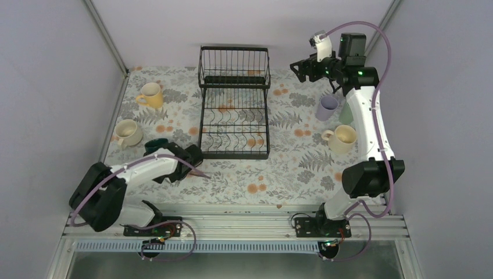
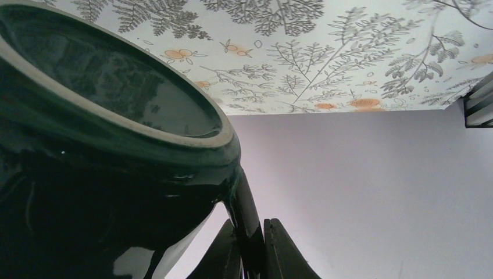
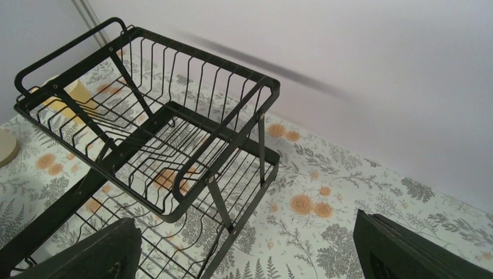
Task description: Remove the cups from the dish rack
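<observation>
My left gripper moves outward and down next and releases the dark green cup between the cream-white cup and the rack (image 1: 234, 110), where open tablecloth lies.
The black wire dish rack (image 1: 234, 110) stands mid-table with no cups in it; it also shows in the right wrist view (image 3: 163, 145). My left gripper (image 1: 168, 150) is shut on the handle of the dark green cup (image 1: 155, 145), left of the rack's front corner. In the left wrist view the dark green cup (image 2: 104, 174) fills the left side, with its handle pinched in the gripper (image 2: 254, 235). My right gripper (image 1: 299, 68) is open and empty, raised by the rack's back right corner; the right wrist view (image 3: 250, 250) shows the rack and tablecloth between its jaws.
A yellow cup (image 1: 151, 95) and a cream-white cup (image 1: 128, 132) stand left of the rack. A lavender cup (image 1: 328, 107), a mint green cup (image 1: 346, 113) partly behind my right arm, and a tan-beige cup (image 1: 340, 138) stand on the right. Walls enclose three sides.
</observation>
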Robot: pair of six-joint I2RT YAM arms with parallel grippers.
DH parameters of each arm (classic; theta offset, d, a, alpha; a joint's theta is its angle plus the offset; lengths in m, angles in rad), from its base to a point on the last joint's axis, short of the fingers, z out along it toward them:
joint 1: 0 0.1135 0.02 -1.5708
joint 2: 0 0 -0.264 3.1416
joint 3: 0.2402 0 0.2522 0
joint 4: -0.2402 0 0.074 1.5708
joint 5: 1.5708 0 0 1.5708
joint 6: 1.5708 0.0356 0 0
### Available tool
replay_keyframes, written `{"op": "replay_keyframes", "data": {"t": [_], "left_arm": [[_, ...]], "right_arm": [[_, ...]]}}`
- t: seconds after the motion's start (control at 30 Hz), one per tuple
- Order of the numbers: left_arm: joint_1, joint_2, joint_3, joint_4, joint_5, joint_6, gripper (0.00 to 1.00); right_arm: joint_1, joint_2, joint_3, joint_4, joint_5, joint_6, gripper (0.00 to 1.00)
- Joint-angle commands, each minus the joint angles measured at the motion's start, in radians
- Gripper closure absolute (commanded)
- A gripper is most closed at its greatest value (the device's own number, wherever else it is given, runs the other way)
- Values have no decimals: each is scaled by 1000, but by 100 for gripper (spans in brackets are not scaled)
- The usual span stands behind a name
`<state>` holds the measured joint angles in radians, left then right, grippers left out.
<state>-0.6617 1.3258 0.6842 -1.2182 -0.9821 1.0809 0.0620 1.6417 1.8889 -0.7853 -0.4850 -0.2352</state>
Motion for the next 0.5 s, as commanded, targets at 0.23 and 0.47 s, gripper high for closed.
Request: {"op": "replay_keyframes", "data": {"t": [0.23,0.47], "left_arm": [[152,191,119,283,-85,58,98],[227,269,107,387,-91,84,98]], "right_arm": [[-14,8,-25,18,-3,-24,6],[-14,14,-17,12,3,-29,6]]}}
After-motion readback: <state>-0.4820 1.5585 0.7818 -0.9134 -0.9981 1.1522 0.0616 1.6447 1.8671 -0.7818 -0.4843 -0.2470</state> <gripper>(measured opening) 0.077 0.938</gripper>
